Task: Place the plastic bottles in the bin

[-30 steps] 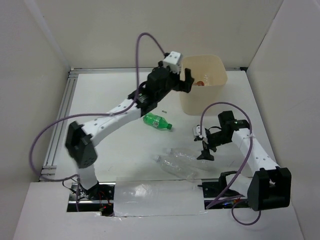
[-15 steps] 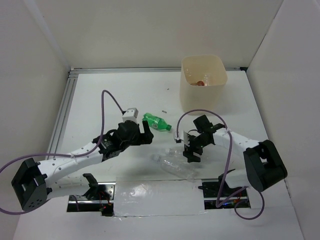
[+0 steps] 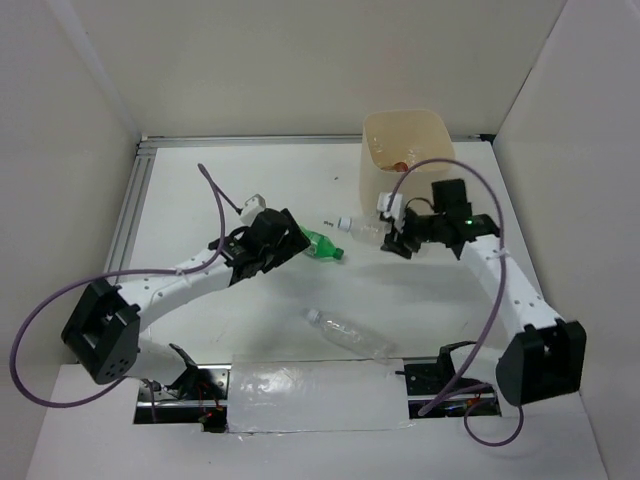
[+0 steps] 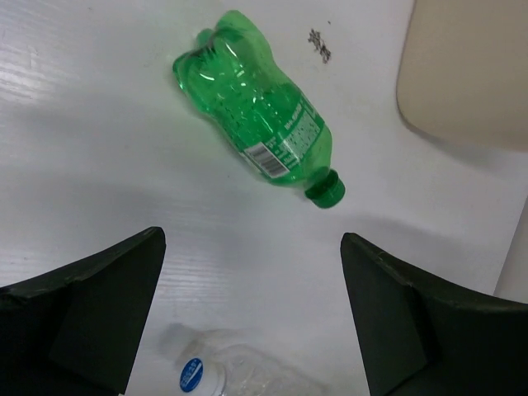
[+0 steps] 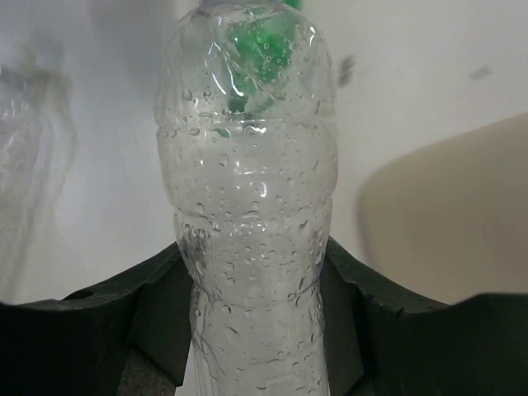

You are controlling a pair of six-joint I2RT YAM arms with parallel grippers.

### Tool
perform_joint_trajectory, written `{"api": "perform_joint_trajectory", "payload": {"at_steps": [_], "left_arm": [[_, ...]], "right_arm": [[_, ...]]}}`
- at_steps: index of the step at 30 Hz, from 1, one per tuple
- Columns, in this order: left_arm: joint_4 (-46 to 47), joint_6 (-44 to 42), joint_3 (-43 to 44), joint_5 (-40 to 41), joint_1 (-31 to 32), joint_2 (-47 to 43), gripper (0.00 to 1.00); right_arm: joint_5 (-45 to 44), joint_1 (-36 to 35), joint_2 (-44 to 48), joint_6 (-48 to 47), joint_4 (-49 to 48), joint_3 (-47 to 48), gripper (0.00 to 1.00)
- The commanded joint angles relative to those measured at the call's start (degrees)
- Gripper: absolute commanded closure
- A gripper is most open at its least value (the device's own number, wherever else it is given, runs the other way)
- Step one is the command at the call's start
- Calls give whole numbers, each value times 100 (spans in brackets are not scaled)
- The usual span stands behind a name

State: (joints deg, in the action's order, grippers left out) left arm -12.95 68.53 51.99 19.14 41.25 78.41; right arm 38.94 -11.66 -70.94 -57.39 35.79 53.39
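Note:
The left gripper will move down and to its right in the top view, with its fingers on both sides, and close on the green bottle's middle [image 3: 319, 244] [image 4: 258, 115], because the bottle's middle is that way.
My right gripper [image 3: 397, 237] is shut on a clear plastic bottle [image 3: 366, 228], held off the table with its white cap pointing left, just in front of the beige bin [image 3: 405, 190]. In the right wrist view that wet bottle [image 5: 247, 198] fills the space between the fingers [image 5: 157, 305]. A green bottle [image 3: 322, 245] lies on its side on the table. My left gripper [image 3: 288, 240] hangs open just left of it; in the left wrist view the green bottle [image 4: 257, 111] lies beyond the spread gripper [image 4: 252, 241]. Another clear bottle [image 3: 345, 335] lies nearer the bases.
Something red [image 3: 400, 165] lies inside the bin. The bin's wall [image 4: 462, 74] is at the left wrist view's upper right. The clear bottle's white cap [image 4: 200, 375] sits low between the left fingers. White walls enclose the table; a rail [image 3: 130, 230] runs along its left edge.
My right gripper has closed on a clear bottle and carried it up from the table toward the bin. The left arm swung from the bin down to the green bottle, jaws still open.

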Motion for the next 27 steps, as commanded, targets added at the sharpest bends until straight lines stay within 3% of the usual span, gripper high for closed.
{"api": "perform_joint_trajectory", "payload": {"at_steps": [1,4,7,16,17,21,23,27], "left_arm": [[-137,476,513,-200,-231,410,0],[-208,591,708,-410,-460,735,0],[-208,652,839,-577,-540,973,0],[-366,714,1788,-648,-592,2229,0],[-366,714,1937,-587,-531,2318,0],[-594,767,2245,-411,-531,2740,0],[-804,828,2385,-201,-479,3003,0],[-946,828,2570,-147,-426,3355,10]], "right_arm": [[1500,348,659,-30,465,1031,62],[1486,437,713,1267,-500,1796,62],[698,437,608,2342,-1845,2184,60],[-194,946,-1447,2882,-3228,3291,53],[-194,999,-1789,2882,-3280,3397,51],[139,1270,-2591,2829,-2448,4370,0],[525,1429,-2653,3222,-2445,4452,0],[1368,1912,-2049,3769,-2937,4023,0]]}}
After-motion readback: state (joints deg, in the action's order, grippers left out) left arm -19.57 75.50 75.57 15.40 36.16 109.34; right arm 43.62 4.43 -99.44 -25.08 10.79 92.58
